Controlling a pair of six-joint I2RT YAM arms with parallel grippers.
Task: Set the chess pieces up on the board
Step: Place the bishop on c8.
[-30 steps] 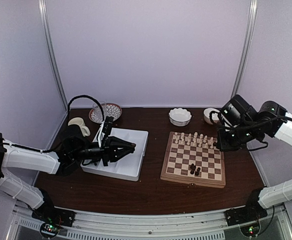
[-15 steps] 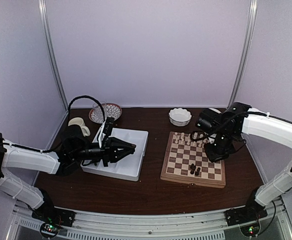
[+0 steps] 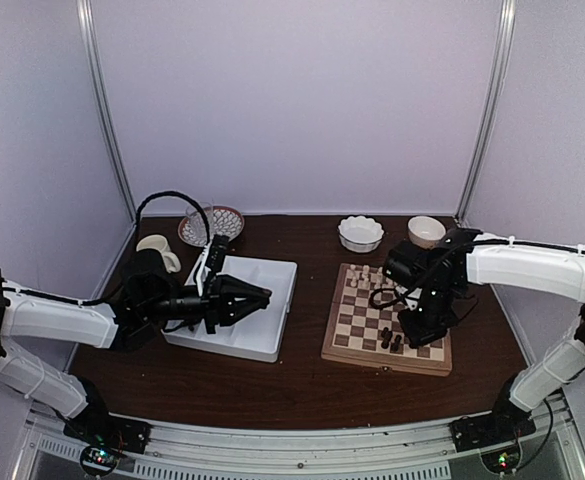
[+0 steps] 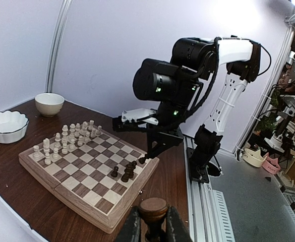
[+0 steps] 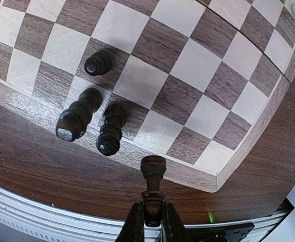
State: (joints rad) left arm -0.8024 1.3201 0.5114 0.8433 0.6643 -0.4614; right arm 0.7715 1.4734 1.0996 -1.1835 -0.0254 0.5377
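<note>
The pale near-row square (image 5: 158,131) beside the standing dark pieces is still empty. My right gripper should move down onto it and release its chess piece there.
The board (image 3: 364,330) lies right of centre, with pale chessmen (image 3: 387,278) along its far rows. Three dark chess pieces (image 5: 98,63) stand near its near edge (image 3: 389,340). My right gripper (image 5: 153,218) is shut on a dark chess piece (image 5: 153,174) and hangs just off the board's near edge beside that group (image 3: 412,322). My left gripper (image 4: 153,229) is shut on another dark piece (image 4: 153,210). It hovers over the white tray (image 3: 270,335), left of the board (image 4: 84,189).
A white scalloped bowl (image 3: 360,232) and a cream bowl (image 3: 426,230) stand behind the board. A patterned bowl (image 3: 212,222) and a cream mug (image 3: 158,250) sit at the back left. The table's metal rail (image 4: 223,201) runs along the near edge.
My right arm has swung in from the far right and come down over the board's near right part, still gripping its piece. The left arm has stayed put.
</note>
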